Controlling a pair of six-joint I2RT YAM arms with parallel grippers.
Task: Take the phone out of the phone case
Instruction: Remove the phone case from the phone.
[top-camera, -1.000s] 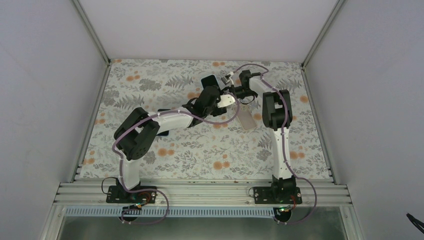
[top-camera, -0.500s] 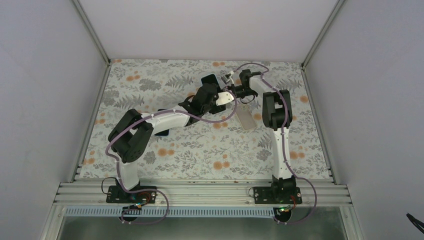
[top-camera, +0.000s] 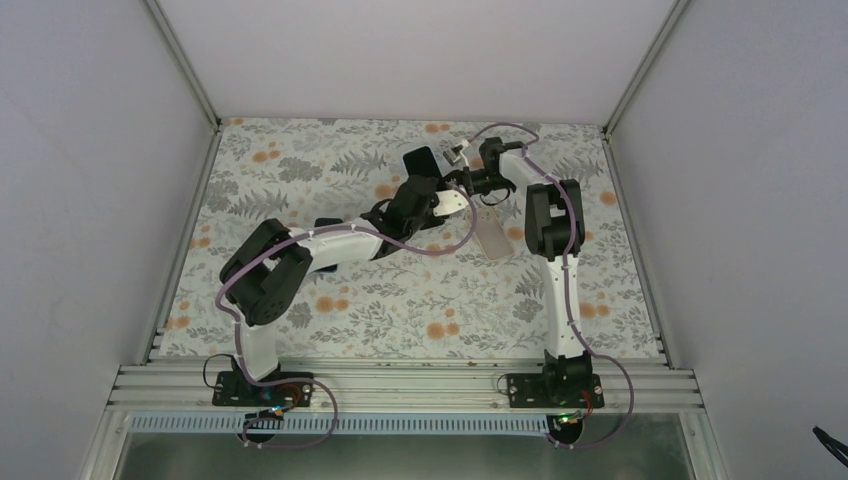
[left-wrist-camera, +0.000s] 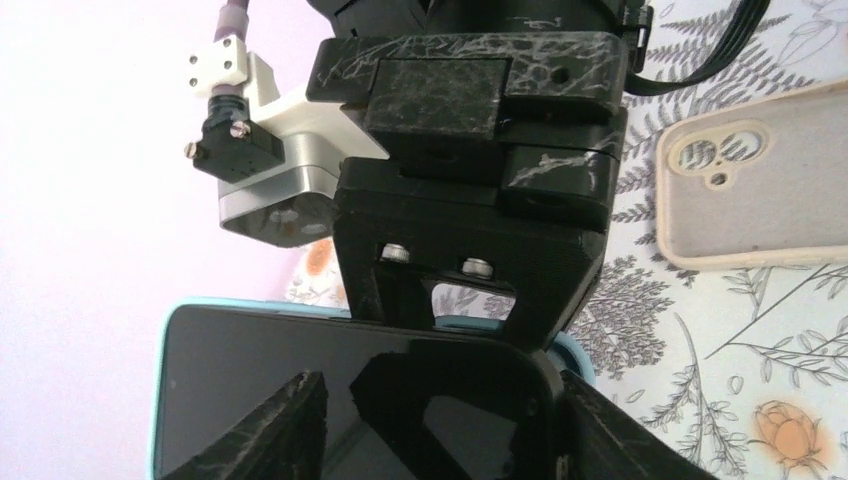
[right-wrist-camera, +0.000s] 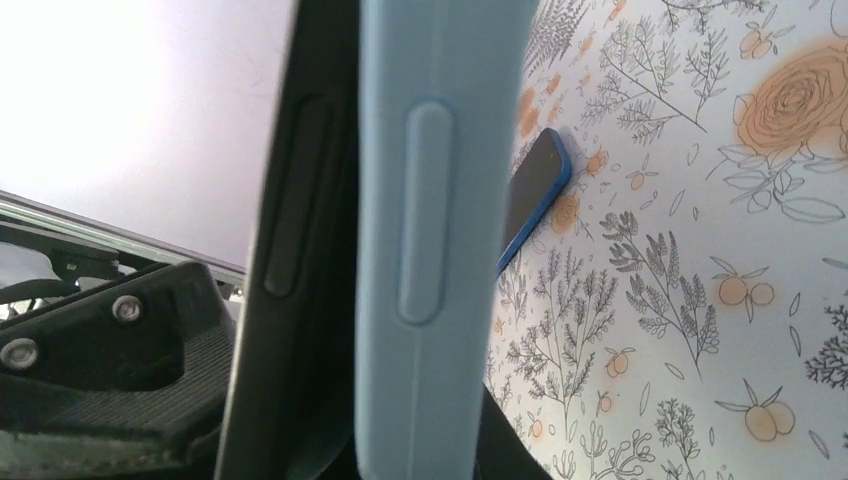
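I will move my right gripper to the right in the top view and down, and let go of the blue case next to the beige case, because the cloth is bare there.
The phone (left-wrist-camera: 250, 390), with a black screen, is held up in the air between both grippers at the back middle of the table (top-camera: 420, 162). My left gripper (left-wrist-camera: 440, 410) has its fingers on either side of the phone and is shut on it. My right gripper (left-wrist-camera: 470, 270) faces it from the far side and is shut on the rim of the light blue phone case (left-wrist-camera: 575, 350). In the right wrist view the dark phone (right-wrist-camera: 300, 200) and the blue case (right-wrist-camera: 430, 200) stand edge-on side by side, with the phone partly lifted off the case.
An empty beige case (left-wrist-camera: 760, 190) lies flat on the flowered cloth just right of the grippers (top-camera: 492, 240). A second dark phone in a blue case (right-wrist-camera: 530, 195) lies on the table near the left arm (top-camera: 325, 222). Grey walls enclose the table.
The left arm's elbow has swung a little to the left. Both grippers stay together at the phone, which has barely moved.
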